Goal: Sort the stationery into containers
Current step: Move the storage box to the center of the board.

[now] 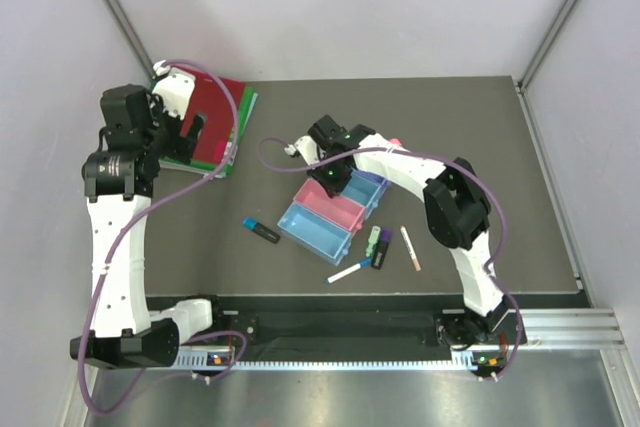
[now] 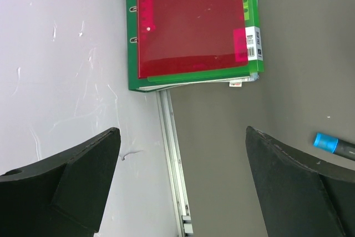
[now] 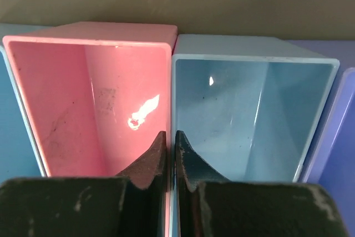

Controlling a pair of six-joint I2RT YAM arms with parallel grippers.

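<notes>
The bin row is slanted beside the pens, so my right gripper will next move outward with the bins' shared side, turning to square it on the clear far table point(image 1: 352, 115).
The containers point(image 1: 338, 209) are a joined row of four bins in mid-table: light blue, pink, light blue, purple-blue. My right gripper point(image 1: 328, 180) is at their far side. In the right wrist view it point(image 3: 171, 144) is shut on the shared wall between the pink bin point(image 3: 83, 81) and a light blue bin point(image 3: 249, 109), one finger in each; both bins look empty. A blue-black highlighter point(image 1: 262, 231) lies left of the bins. The white blue-capped pen point(image 1: 349, 271), green marker point(image 1: 373, 240), purple-black highlighter point(image 1: 383, 248) and pinkish pen point(image 1: 411, 247) lie to the near right. My left gripper point(image 1: 190, 130) is open and empty, high over the binders.
Red and green binders point(image 1: 212, 127) lie at the far left corner; they also show in the left wrist view point(image 2: 194, 26). That view shows the table's metal edge rail point(image 2: 175, 159) and the highlighter's blue cap point(image 2: 326, 142). A small pink item point(image 1: 394, 144) shows behind the right arm.
</notes>
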